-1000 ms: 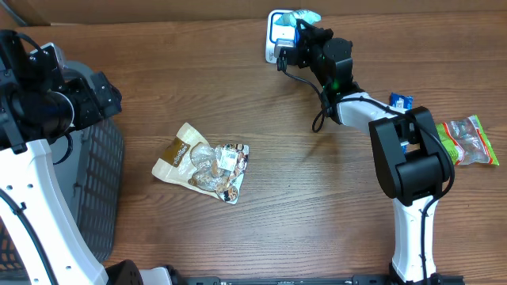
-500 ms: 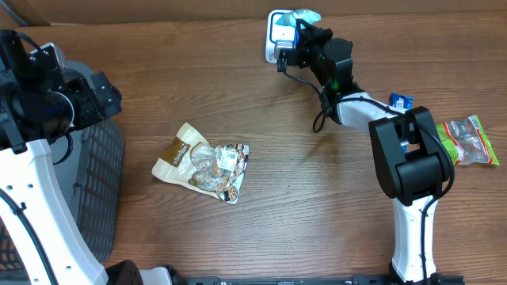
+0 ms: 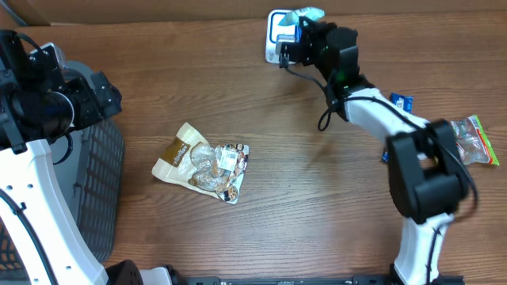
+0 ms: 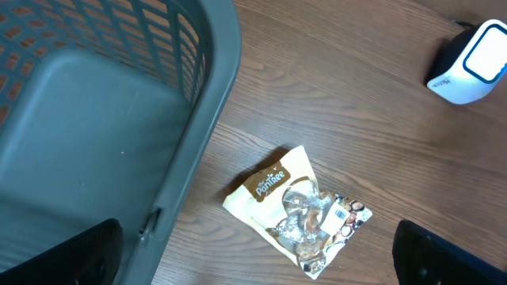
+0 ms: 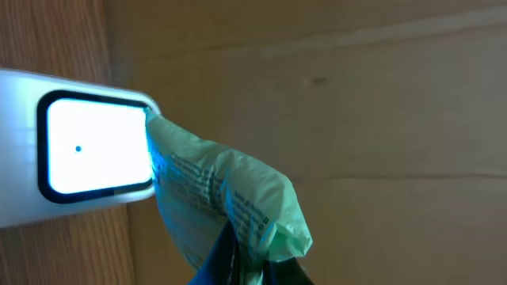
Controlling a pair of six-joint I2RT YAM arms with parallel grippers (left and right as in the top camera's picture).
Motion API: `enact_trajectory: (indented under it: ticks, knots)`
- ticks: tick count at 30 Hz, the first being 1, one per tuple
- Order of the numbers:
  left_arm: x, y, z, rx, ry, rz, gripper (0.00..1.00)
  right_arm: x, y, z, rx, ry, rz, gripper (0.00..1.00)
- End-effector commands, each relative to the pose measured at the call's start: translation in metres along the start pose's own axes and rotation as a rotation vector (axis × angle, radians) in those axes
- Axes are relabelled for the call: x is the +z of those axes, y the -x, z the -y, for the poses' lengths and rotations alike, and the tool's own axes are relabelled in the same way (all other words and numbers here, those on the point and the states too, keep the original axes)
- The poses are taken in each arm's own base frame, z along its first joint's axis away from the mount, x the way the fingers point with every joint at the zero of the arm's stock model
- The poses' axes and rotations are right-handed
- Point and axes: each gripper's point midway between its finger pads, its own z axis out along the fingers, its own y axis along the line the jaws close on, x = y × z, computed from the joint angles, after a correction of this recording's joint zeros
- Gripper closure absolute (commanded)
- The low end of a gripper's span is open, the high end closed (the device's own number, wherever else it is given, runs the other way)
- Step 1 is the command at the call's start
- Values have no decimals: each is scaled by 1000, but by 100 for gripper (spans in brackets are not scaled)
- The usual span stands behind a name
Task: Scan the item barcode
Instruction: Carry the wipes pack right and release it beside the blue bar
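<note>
My right gripper moves to the right in the overhead view and back next, beside the small blue packet [image 3: 402,103] for the release, as other packets lie there.
A white barcode scanner [image 3: 276,36] stands at the far edge of the table; in the right wrist view its window [image 5: 95,150] glows white. My right gripper [image 3: 307,33] is shut on a pale green printed packet [image 3: 309,13], gripped at its lower end [image 5: 226,198]. The packet's upper corner touches the scanner's window edge. My left gripper [image 3: 101,91] hovers open over the basket rim at the left, with nothing between its dark fingertips [image 4: 59,253]. A brown and white snack bag [image 4: 297,210] with a barcode label lies flat mid-table [image 3: 204,165].
A grey slatted basket [image 3: 107,182] fills the left edge [image 4: 198,119]. A small blue packet [image 3: 401,100] and a green and red packet [image 3: 469,141] lie at the right. A cardboard wall rises behind the scanner.
The right arm's elbow has swung right and its gripper has shifted slightly up and right with the green packet. The left arm has not moved.
</note>
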Motion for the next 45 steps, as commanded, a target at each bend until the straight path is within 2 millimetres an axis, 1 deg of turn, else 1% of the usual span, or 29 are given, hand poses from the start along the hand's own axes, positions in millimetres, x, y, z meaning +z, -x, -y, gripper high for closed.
enact_trajectory:
  ticks: [1, 3, 5, 6, 8, 10, 11, 12, 13, 14, 15, 17, 18, 19, 20, 22, 25, 26, 30, 33, 34, 35, 37, 40, 43, 44, 45]
  knots:
    - [-8, 2, 4, -9, -14, 27, 0, -40, 28, 75, 121, -99, 13, 96]
    - [-8, 2, 4, -9, -14, 27, 0, -54, 39, 87, 278, -84, 8, 96]
    - [-8, 2, 4, -9, -14, 27, 0, -69, 51, 95, 473, -65, 2, 96]
    - [-8, 2, 4, -9, -14, 27, 0, -75, 56, 94, 572, -45, -9, 96]
    - [-8, 2, 4, -9, -14, 27, 0, -86, 64, 84, 768, 11, -51, 96]
    - [-8, 2, 4, -9, -14, 27, 0, -96, 67, 64, 973, 80, -130, 96]
    - [-8, 2, 4, -9, -14, 27, 1, -104, 68, 41, 1126, 147, -208, 96]
    - [-8, 2, 4, -9, -14, 27, 0, -107, 70, 29, 1203, 184, -244, 96]
    - [-8, 2, 4, -9, -14, 27, 0, -113, 73, 11, 1333, 242, -304, 96]
    - [-8, 2, 4, -9, -14, 27, 0, -120, 79, -8, 1451, 313, -360, 96]
    - [-8, 2, 4, -9, -14, 27, 0, -128, 86, -24, 1523, 395, -403, 96]
    - [-8, 2, 4, -9, -14, 27, 0, -147, 98, -52, 1555, 558, -470, 96]
    - [-8, 2, 4, -9, -14, 27, 1, -155, 101, -61, 1559, 618, -495, 96]
    - [-8, 2, 4, -9, -14, 27, 1, -161, 100, -69, 1586, 651, -538, 96]
    - [-8, 2, 4, -9, -14, 27, 1, -167, 95, -74, 1623, 658, -595, 96]
    - [-8, 2, 4, -9, -14, 27, 0, -178, 75, -81, 1695, 648, -714, 96]
    - [-8, 2, 4, -9, -14, 27, 0, -193, 33, -84, 1809, 588, -882, 96]
    - [-8, 2, 4, -9, -14, 27, 1, -198, 15, -85, 1846, 561, -941, 96]
    - [-8, 2, 4, -9, -14, 27, 0, -225, -64, -88, 1990, 418, -1162, 96]
    - [-8, 2, 4, -9, -14, 27, 0, -245, -116, -86, 2069, 295, -1258, 96]
    - [-8, 2, 4, -9, -14, 27, 0, -252, -138, -85, 2094, 234, -1290, 96]
    - [-8, 2, 4, -9, -14, 27, 0, -255, -149, -85, 2107, 205, -1304, 96]
    - [-8, 2, 4, -9, -14, 28, 0, -266, -177, -86, 2148, 131, -1342, 96]
    - [-8, 2, 4, -9, -14, 27, 1, -281, -209, -92, 2200, 56, -1401, 96]
    - [-8, 2, 4, -9, -14, 27, 1, -292, -229, -99, 2230, 12, -1446, 96]
    - [-8, 2, 4, -9, -14, 27, 1, -294, -233, -102, 2237, 4, -1459, 93]
    - [-8, 2, 4, -9, -14, 27, 1, -297, -237, -104, 2244, -2, -1469, 87]
